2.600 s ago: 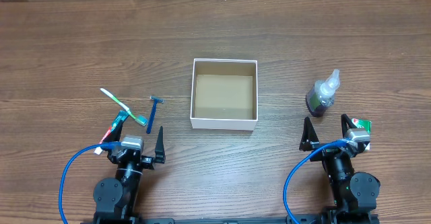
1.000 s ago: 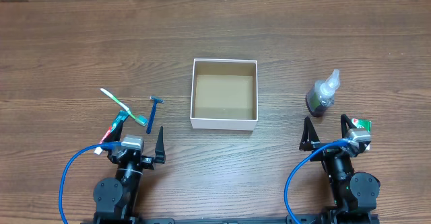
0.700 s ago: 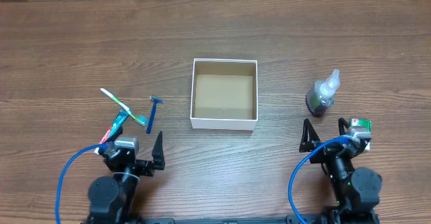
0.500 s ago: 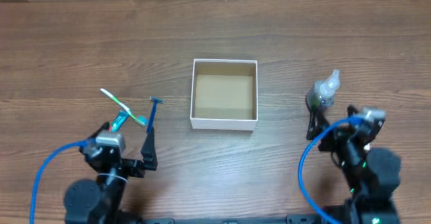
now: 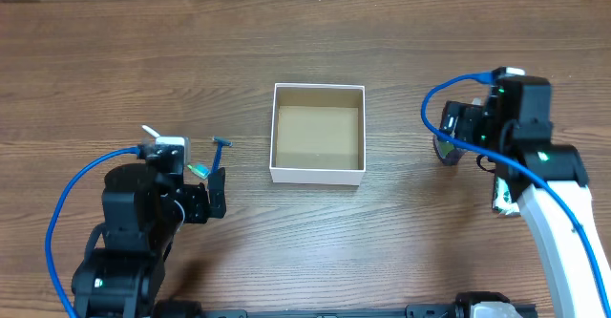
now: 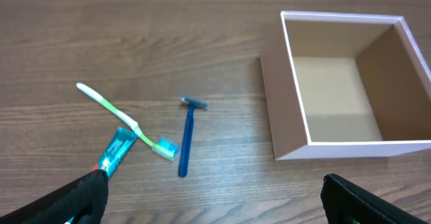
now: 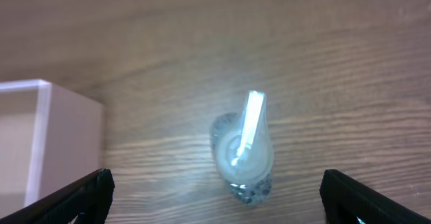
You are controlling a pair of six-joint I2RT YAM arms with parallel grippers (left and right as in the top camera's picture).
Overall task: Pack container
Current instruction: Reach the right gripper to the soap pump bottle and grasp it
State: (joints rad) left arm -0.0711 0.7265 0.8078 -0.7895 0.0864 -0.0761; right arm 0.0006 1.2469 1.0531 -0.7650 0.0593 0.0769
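Note:
My right gripper should next lower its open fingers past the pale nozzle to either side of the speckled body (image 7: 250, 190), because the soap pump bottle (image 7: 244, 150) stands upright below it.
The container (image 5: 318, 176) is a square white box with a brown inside, and it holds nothing; it stands at the table's middle. It also shows in the left wrist view (image 6: 279, 109) and at the left edge of the right wrist view (image 7: 71, 143). My left gripper (image 5: 196, 186) is open above a green-white toothbrush (image 6: 124, 118), a blue razor (image 6: 186, 140) and a teal toothpaste tube (image 6: 116, 153), touching none. My right gripper (image 7: 215, 204) is open above an upright clear soap pump bottle (image 7: 244, 150), right of the container.
A small green-and-white packet (image 5: 500, 199) lies on the wood at the right, partly under my right arm. Blue cables loop from both wrists. The table surface is brown wood all round.
Both arms have lifted from the near edge and the right has moved forward. The left now hangs over the toothbrush, razor and toothpaste. The right now hangs over the soap pump bottle.

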